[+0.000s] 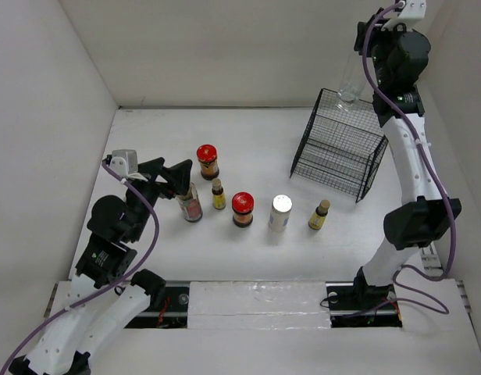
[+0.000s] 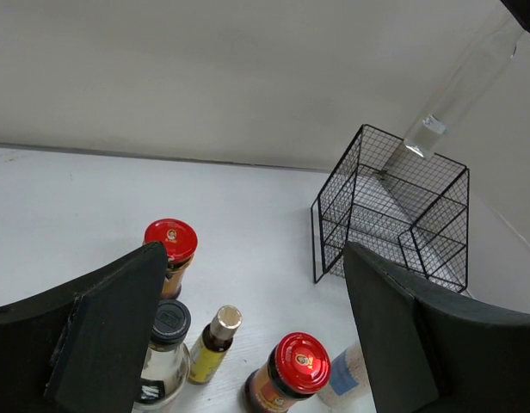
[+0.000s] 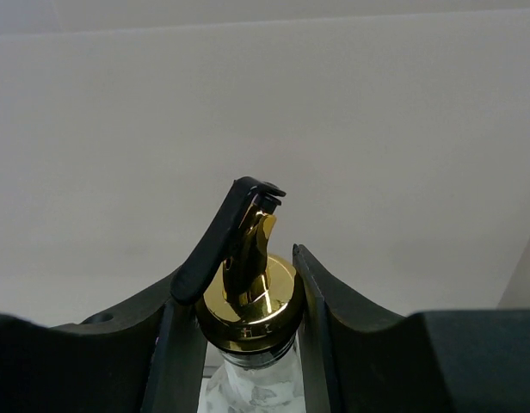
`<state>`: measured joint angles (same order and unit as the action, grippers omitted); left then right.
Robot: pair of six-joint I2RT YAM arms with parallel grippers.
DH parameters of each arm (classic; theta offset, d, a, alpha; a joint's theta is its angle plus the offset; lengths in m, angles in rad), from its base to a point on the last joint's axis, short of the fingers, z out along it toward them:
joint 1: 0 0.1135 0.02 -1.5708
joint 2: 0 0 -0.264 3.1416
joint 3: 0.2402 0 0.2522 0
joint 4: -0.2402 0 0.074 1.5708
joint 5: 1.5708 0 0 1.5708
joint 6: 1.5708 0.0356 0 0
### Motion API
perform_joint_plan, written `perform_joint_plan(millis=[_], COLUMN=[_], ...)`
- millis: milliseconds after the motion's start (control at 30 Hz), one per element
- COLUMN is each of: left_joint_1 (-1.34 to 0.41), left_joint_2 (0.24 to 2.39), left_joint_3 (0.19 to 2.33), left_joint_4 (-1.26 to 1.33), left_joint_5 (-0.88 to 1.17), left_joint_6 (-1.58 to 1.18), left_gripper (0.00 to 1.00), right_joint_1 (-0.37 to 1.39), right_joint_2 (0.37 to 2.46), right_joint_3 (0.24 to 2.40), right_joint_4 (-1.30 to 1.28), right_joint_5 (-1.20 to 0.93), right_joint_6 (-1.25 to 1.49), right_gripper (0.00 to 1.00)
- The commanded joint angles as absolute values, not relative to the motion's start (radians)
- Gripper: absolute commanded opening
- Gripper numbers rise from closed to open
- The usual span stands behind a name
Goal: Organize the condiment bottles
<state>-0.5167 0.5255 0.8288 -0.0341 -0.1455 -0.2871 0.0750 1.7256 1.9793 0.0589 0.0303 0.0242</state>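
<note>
I will next carry the tall clear bottle with my right gripper down and to the left in the top view into the wire basket [image 1: 338,146], its open side up, and release the bottle.
My right gripper [image 1: 366,37] is shut on the gold-spouted neck [image 3: 249,294] of the tall clear bottle [image 1: 350,81] and holds it upright above the black wire basket [image 1: 338,146]. My left gripper [image 1: 168,173] is open and empty, just left of and above the reddish-labelled clear jar [image 1: 190,205]. On the table stand two red-lidded jars [image 1: 207,160] [image 1: 242,208], two small yellow bottles [image 1: 218,194] [image 1: 319,215] and the silver-capped shaker [image 1: 280,212]. In the left wrist view the jar [image 2: 166,348], a yellow bottle [image 2: 212,344] and both red lids [image 2: 170,243] [image 2: 294,372] lie between my fingers [image 2: 119,335].
The wire basket [image 2: 394,215] stands at the back right of the table, open side up, with dividers inside. White walls close in the table on the left, back and right. The arm bases sit along the near edge.
</note>
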Motion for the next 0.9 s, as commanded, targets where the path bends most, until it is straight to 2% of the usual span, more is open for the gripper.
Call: perform_joint_plan(millis=[0,267,700,867], left_joint_1=[-0.518,-0.518,-0.518,-0.518], left_joint_2=[0.543,0.543,0.552,0.552], left_joint_3=[0.836,0.836,0.836,0.836], left_joint_4=[0.017,0.017,0.017,0.017], left_joint_5=[-0.127,-0.138,-0.129,-0.138], left_joint_6=[-0.293,-0.293,-0.284,-0.284], left_gripper=[0.79,0.79,0.79,0.79], right_joint_1=[0.042,-0.017,-0.035,-0.035], right_joint_2=[1.749,1.802,1.891,1.891], right_joint_3=[2.023,2.026,2.056,1.951], right_joint_4=[0.199,0.230,0.279,0.310], right_joint_5=[-0.110,-0.279,-0.387,-0.399], right_joint_6=[0.046,0.132,0.187,0.187], right_gripper=[0.01,0.01,0.01,0.01])
